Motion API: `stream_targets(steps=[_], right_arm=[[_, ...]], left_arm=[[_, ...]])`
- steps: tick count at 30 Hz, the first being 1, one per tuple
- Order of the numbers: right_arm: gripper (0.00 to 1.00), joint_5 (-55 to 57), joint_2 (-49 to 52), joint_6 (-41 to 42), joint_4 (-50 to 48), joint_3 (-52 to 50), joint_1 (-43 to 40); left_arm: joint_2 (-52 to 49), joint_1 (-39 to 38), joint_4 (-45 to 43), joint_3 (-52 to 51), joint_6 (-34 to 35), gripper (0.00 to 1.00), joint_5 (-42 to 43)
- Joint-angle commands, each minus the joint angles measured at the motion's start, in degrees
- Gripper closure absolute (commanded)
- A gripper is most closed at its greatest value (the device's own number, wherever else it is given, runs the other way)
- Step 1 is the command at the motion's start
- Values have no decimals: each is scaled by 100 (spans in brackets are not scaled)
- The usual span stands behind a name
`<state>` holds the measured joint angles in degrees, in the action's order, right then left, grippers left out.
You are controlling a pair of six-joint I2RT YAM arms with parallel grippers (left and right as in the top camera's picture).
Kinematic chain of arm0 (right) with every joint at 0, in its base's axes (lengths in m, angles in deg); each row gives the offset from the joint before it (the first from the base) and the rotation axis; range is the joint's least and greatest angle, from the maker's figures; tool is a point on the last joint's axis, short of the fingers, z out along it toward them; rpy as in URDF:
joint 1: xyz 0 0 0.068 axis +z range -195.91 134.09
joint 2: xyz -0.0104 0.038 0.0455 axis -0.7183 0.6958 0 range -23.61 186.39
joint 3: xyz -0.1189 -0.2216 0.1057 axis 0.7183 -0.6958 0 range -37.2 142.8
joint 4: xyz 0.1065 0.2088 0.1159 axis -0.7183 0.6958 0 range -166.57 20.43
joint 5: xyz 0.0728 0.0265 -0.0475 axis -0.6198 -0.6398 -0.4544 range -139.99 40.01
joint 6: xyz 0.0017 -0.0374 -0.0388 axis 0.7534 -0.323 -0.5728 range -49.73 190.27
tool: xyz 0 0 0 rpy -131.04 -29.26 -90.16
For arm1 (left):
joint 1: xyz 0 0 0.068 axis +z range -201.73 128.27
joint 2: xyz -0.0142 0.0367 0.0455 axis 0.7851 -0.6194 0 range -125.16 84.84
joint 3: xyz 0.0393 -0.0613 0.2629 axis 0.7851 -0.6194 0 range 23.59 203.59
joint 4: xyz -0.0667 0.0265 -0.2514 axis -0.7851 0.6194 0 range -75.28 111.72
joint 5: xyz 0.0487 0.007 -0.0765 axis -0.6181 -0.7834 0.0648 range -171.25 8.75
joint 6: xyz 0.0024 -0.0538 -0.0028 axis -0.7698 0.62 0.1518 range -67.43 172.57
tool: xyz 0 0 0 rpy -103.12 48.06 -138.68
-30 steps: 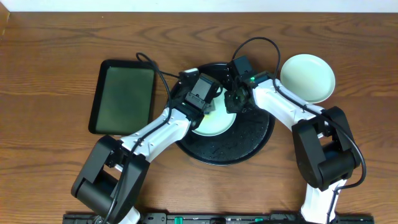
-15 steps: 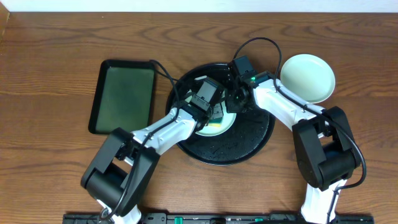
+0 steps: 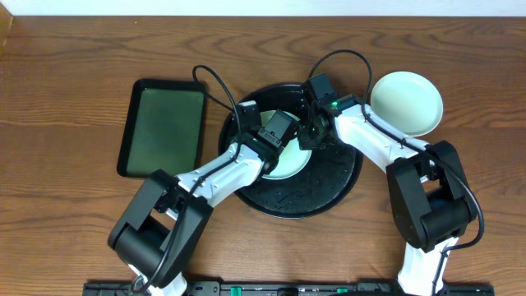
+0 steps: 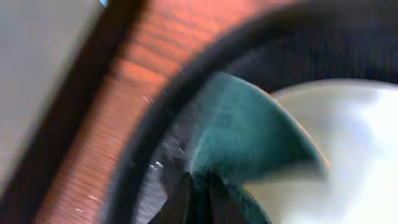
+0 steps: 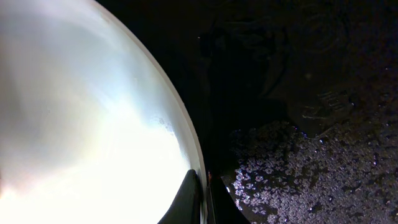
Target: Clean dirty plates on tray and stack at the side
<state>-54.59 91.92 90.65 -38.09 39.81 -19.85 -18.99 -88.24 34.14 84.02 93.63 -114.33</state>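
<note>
I need to lift my right gripper, carry the plate past the tray and lower it onto the second mint plate (image 3: 407, 104), because that plate lies clear at the side.
The round black tray (image 3: 333, 191) sits mid-table with a pale mint plate (image 3: 289, 165) on it. My left gripper (image 3: 277, 136) is shut on a teal sponge (image 4: 249, 134) and presses it onto the plate (image 4: 354, 155) near the tray rim (image 4: 140, 149); its fingertips (image 4: 198, 194) pinch the sponge. My right gripper (image 3: 309, 136) is shut on the plate's right rim; the right wrist view shows its fingers (image 5: 202, 196) clamped over the plate edge (image 5: 81, 112) above the wet tray floor (image 5: 311, 143). A second mint plate (image 3: 407, 102) lies on the table at the right. A third plate is not visible.
A rectangular black tray with a dark green floor (image 3: 163, 126) lies left of the round tray, and shows blurred in the left wrist view (image 4: 37, 56). Cables loop over the back of the round tray. The wooden table (image 3: 74, 66) extends around.
My left gripper with the sponge has slid a little to the right across the plate and its forearm has swung. My right gripper has held still on the rim.
</note>
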Motion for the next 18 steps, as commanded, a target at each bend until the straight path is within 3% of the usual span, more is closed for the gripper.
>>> stream_targets(steps=[1,8,11,14,18], right_arm=[[99,133,83,-122,101,-181,-9],[99,136,-129,-400,116,-61,-9],[99,162,-374,-592,122,55,-9],[99,435,-667,-739,243,232,15],[99,1464,-1097,-1082,625,555,181]], left_arm=[[610,144,46,-94,-157,93,-975],[1528,208,48,-94,-188,92,-911],[1694,415,-2,-94,-590,92,-461],[1703,811,-42,-94,-1084,92,549],[1703,1696,-42,-94,-1600,92,2551]])
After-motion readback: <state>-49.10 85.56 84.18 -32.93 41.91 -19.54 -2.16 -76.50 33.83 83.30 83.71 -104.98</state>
